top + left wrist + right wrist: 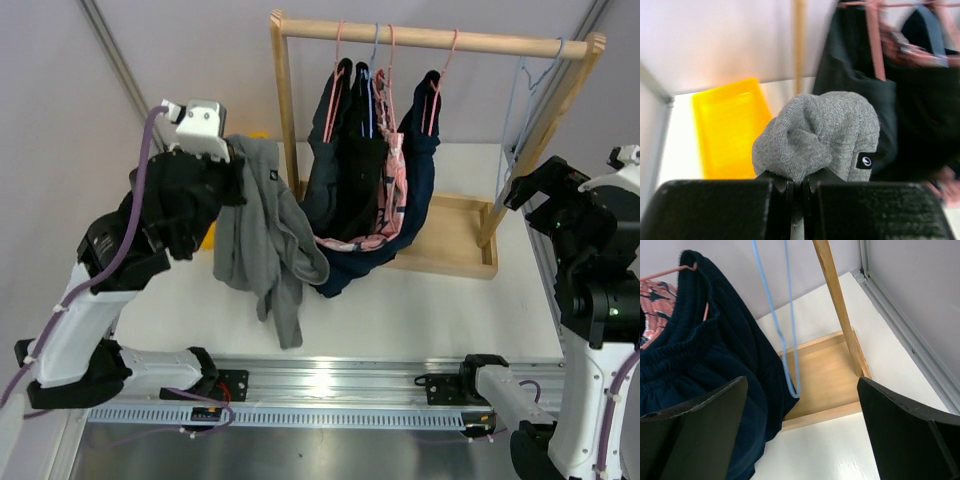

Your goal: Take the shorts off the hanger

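My left gripper will next move outward and then down over the empty yellow bin to let go of the shorts, because the grey shorts (pixel 262 240) hang free of the rack.
My left gripper (pixel 232 165) is shut on the grey shorts (pixel 262 240), which hang from it in the air above the table, left of the wooden rack. In the left wrist view the grey fabric (pixel 820 137) bunches out of my closed fingers (pixel 785 187). Navy shorts (pixel 410 190), pink patterned shorts (pixel 390 185) and dark pairs (pixel 345 160) hang on pink and blue hangers from the rail (pixel 440 40). An empty blue hanger (pixel 525 85) hangs at the rail's right end and also shows in the right wrist view (pixel 785 340). My right gripper (pixel 525 185) is open beside the rack's right post.
The wooden rack base (pixel 455 245) lies on the white table. A yellow bin (pixel 727 130) sits at the back left behind the left arm. The right post (pixel 840 310) stands between my right fingers' view. A metal rail (pixel 330 385) runs along the near edge.
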Tool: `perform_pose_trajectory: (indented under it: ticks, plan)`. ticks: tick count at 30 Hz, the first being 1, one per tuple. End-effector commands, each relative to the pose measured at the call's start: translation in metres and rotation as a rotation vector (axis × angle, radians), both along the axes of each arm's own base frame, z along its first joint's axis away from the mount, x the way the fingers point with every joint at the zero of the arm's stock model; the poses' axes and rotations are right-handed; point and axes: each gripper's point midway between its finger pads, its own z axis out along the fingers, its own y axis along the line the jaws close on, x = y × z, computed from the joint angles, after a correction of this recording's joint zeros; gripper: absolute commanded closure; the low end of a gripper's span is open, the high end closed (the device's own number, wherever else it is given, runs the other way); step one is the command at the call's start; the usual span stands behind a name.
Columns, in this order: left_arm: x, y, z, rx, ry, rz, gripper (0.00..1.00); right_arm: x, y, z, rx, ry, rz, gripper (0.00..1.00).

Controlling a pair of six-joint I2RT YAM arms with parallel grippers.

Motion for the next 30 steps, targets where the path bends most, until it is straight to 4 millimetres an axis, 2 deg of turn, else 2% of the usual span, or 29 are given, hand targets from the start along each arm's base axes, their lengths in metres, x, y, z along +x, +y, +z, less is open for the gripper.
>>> perform_pose_trajectory:
  ticks: [1,2,3,4,5,7,8,9,10,11,12,13,14,16,18,19,20,21,23,24,26,27,28,29,30]
  plan:
    - [0.033,0.009,0.020,-0.015,-0.053,-0.015,1.00,-0.013,-0.001,-0.003,-0.005,0.004,-0.006,0.01]
    - [0.042,0.016,0.021,-0.017,-0.051,0.012,1.00,-0.017,-0.001,-0.004,-0.007,0.001,-0.002,0.01]
    - [0.061,0.033,0.017,-0.010,-0.036,0.083,1.00,-0.022,0.000,-0.005,-0.007,-0.003,0.000,0.01]
    - [0.065,0.042,0.027,-0.033,-0.050,0.104,1.00,-0.026,-0.001,-0.007,-0.007,-0.003,-0.002,0.01]
    - [0.085,0.055,0.021,-0.025,-0.028,0.154,1.00,-0.027,0.000,-0.010,-0.008,-0.002,0.000,0.01]
    - [0.095,0.070,0.037,-0.057,-0.054,0.192,1.00,-0.032,0.002,-0.017,-0.001,0.002,0.011,0.01]
    - [0.104,0.074,0.036,-0.061,-0.049,0.202,1.00,-0.033,0.003,-0.020,-0.001,0.004,0.016,0.01]
    - [0.122,0.087,0.037,-0.064,-0.045,0.252,1.00,-0.034,0.004,-0.024,0.002,0.014,0.023,0.01]
    - [0.127,0.093,0.049,-0.081,-0.066,0.267,1.00,-0.035,0.006,-0.030,0.007,0.024,0.030,0.01]
    - [0.133,0.108,0.060,-0.093,-0.092,0.305,1.00,-0.035,0.008,-0.033,0.012,0.031,0.043,0.01]
    - [0.145,0.111,0.058,-0.093,-0.084,0.312,1.00,-0.035,0.010,-0.038,0.020,0.039,0.049,0.01]
    - [0.172,0.109,0.038,-0.084,-0.031,0.318,1.00,-0.037,0.012,-0.040,0.024,0.037,0.059,0.01]
    - [0.175,0.119,0.059,-0.114,-0.085,0.332,1.00,-0.036,0.014,-0.047,0.029,0.052,0.070,0.01]
    - [0.206,0.115,0.042,-0.131,-0.053,0.306,1.00,-0.038,0.016,-0.051,0.032,0.051,0.079,0.01]
    - [0.227,0.116,0.038,-0.146,-0.070,0.301,1.00,-0.038,0.016,-0.057,0.030,0.062,0.083,0.01]
    - [0.242,0.116,0.024,-0.132,-0.048,0.311,1.00,-0.038,0.016,-0.059,0.026,0.063,0.084,0.01]
    - [0.252,0.115,0.022,-0.135,-0.063,0.312,1.00,-0.039,0.016,-0.059,0.025,0.060,0.087,0.01]
    - [0.264,0.114,0.001,-0.120,-0.021,0.319,1.00,-0.039,0.017,-0.062,0.024,0.065,0.089,0.01]
    - [0.282,0.115,-0.026,-0.109,0.019,0.345,1.00,-0.041,0.020,-0.059,0.018,0.047,0.114,0.01]
    - [0.292,0.114,-0.056,-0.093,0.082,0.355,1.00,-0.041,0.024,-0.051,0.014,0.014,0.135,0.01]
    - [0.300,0.117,-0.086,-0.101,0.139,0.387,1.00,-0.044,0.035,-0.037,0.014,-0.042,0.201,0.01]
    - [0.303,0.116,-0.129,-0.091,0.229,0.398,0.96,-0.048,0.043,-0.018,0.016,-0.110,0.247,0.01]
    - [0.303,0.115,-0.143,-0.095,0.260,0.399,0.85,-0.052,0.057,-0.008,0.025,-0.143,0.322,0.01]
    - [0.300,0.113,-0.167,-0.092,0.315,0.401,0.60,-0.054,0.064,0.001,0.037,-0.174,0.363,0.01]
    - [0.295,0.112,-0.189,-0.104,0.365,0.406,0.13,-0.053,0.072,0.017,0.041,-0.217,0.407,0.01]
